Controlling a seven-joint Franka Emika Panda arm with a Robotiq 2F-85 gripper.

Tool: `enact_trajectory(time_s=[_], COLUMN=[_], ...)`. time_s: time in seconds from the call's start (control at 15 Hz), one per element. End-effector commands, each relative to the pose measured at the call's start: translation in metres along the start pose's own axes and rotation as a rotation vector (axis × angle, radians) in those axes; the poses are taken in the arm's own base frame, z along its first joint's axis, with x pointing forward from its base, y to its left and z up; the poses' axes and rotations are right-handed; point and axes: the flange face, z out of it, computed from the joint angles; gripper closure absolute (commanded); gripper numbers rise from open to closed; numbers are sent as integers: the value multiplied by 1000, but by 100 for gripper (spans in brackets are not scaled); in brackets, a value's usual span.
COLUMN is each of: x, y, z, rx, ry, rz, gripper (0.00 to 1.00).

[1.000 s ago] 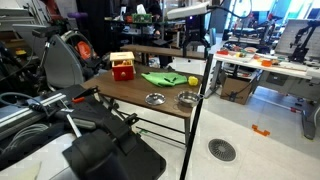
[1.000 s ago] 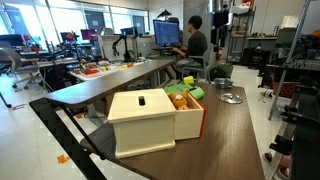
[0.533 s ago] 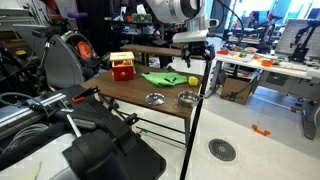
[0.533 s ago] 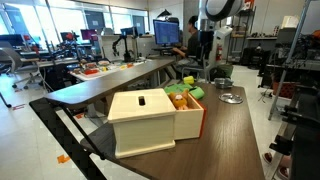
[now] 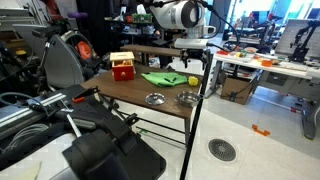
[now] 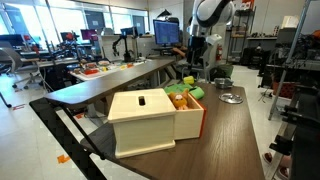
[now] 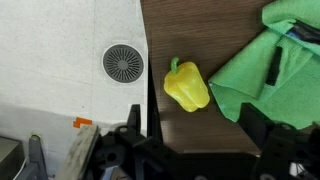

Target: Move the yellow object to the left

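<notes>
The gripper goes down and shifts onto the yellow object's rounded body (image 5: 193,81) (image 7: 188,88) next, because it lies on the table below and just ahead of the open, empty fingers.
The yellow object (image 7: 186,87) is a small yellow lump lying on the dark wooden table (image 7: 190,125), close to the table's edge and just beside a flat green cloth (image 7: 270,60). In an exterior view it lies at the cloth's end (image 5: 194,80). My gripper (image 7: 198,150) is open and empty, and hangs above the table with the yellow object just ahead of its fingers. In both exterior views the gripper (image 5: 195,60) (image 6: 196,60) is above the table's far part, apart from the object.
A red box with a yellow top (image 5: 122,67) stands at the table's far corner. A metal pot and a flat round metal lid (image 5: 155,98) (image 5: 187,98) sit near the front edge. A black pole (image 5: 200,110) stands by the table. A floor drain (image 7: 123,62) lies beside the table edge.
The arm has swung in and come down over the table, bringing the gripper above the yellow object. The objects on the table have not moved.
</notes>
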Motion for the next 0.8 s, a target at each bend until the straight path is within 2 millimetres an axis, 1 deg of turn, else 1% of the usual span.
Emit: enact_trajectory(time_s=[0.0,0.4,0.73], x=[8,4,4], y=[10,24,25], z=[9,28,39], rx=[68,144,166], ry=[11,-49,-91], rz=[-44,-85,-103], gripper=[0,0,0])
